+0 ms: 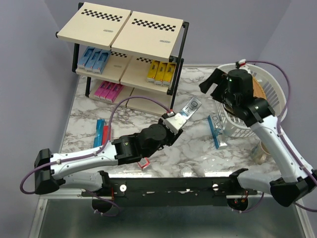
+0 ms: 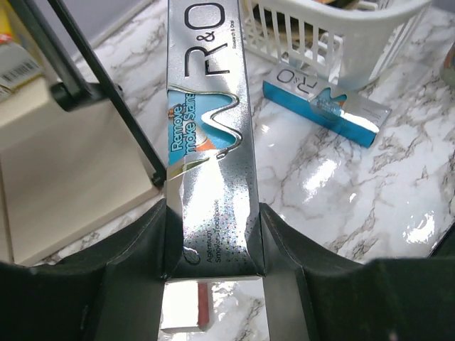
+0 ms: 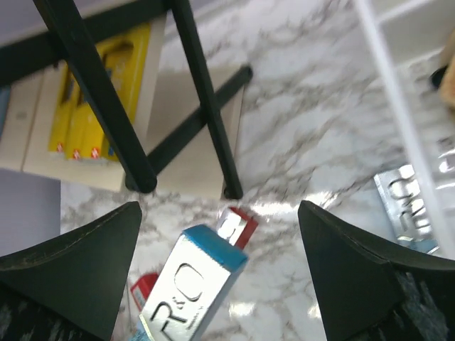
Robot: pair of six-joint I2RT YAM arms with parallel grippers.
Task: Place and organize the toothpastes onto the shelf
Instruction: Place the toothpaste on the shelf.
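The silver box goes up and outward in my left gripper next, onto the bare top shelf's end above the light blue boxes, and is released there.
My left gripper (image 1: 174,122) is shut on a silver and teal toothpaste box (image 1: 190,108), held off the table and pointing toward the gap between the shelf and the basket; in the left wrist view the box (image 2: 212,135) sits between both fingers (image 2: 135,284). My right gripper (image 1: 212,84) hangs open and empty above the table beside the basket; its wrist view looks down on the held box (image 3: 186,298). The shelf (image 1: 126,26) holds light blue (image 1: 94,59), yellow (image 1: 162,71) and pink (image 1: 109,90) boxes. A second silver box (image 1: 215,128) lies flat on the table beside the basket.
The white basket (image 1: 275,89) at right holds a brown wooden wedge (image 1: 257,89). Blue and red boxes (image 1: 101,133) lie on the table at left, and a red box (image 1: 143,163) lies near the front edge. A cup (image 1: 262,151) stands by the right arm.
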